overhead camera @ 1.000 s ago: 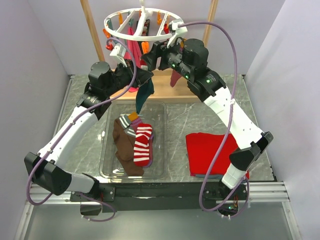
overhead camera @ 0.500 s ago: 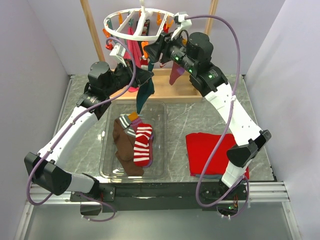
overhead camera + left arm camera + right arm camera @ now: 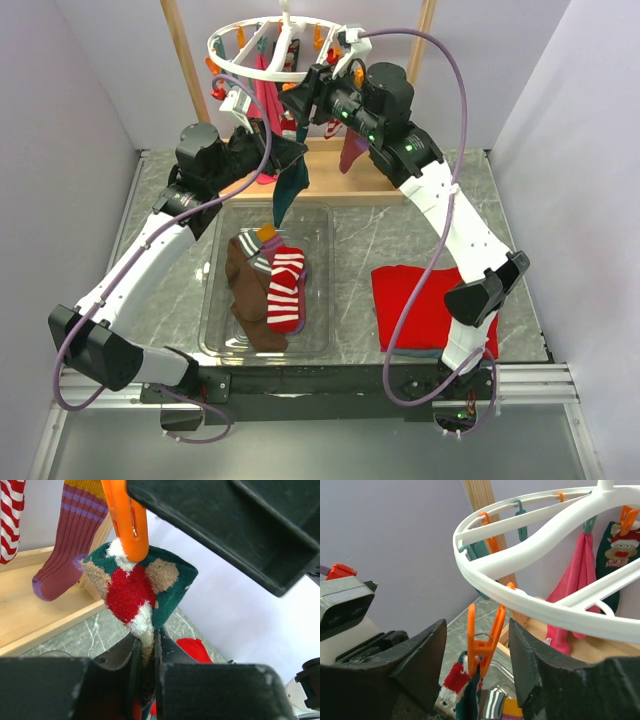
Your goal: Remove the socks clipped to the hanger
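The clear tray already holds removed socks, so my left gripper should next bring the dark teal sock back and down over the striped sock [image 3: 284, 291] and release it.
A white round hanger [image 3: 240, 40] hangs at the back with socks clipped to it. My left gripper [image 3: 295, 153] is shut on a dark teal sock [image 3: 286, 195] with red, white and tan patches; its jaws [image 3: 145, 652] pinch the sock's upper part, just below the clip. An orange clip [image 3: 125, 520] holds the sock's top. My right gripper [image 3: 300, 103] is open, one finger on each side of that orange clip [image 3: 485, 640] without touching it. A maroon sock [image 3: 70, 540], a magenta sock [image 3: 575, 580] and a dark green one [image 3: 615, 555] stay clipped.
A clear tray [image 3: 215, 300] below holds a brown sock [image 3: 245, 295] and a red-and-white striped sock [image 3: 286, 290]. A red folded cloth [image 3: 420, 300] lies to the right. Wooden posts [image 3: 185, 60] and a wooden base [image 3: 330, 185] carry the hanger.
My right gripper has risen and moved left, from beside the hanger's right rim to around the orange clip over the teal sock. The left arm has not moved.
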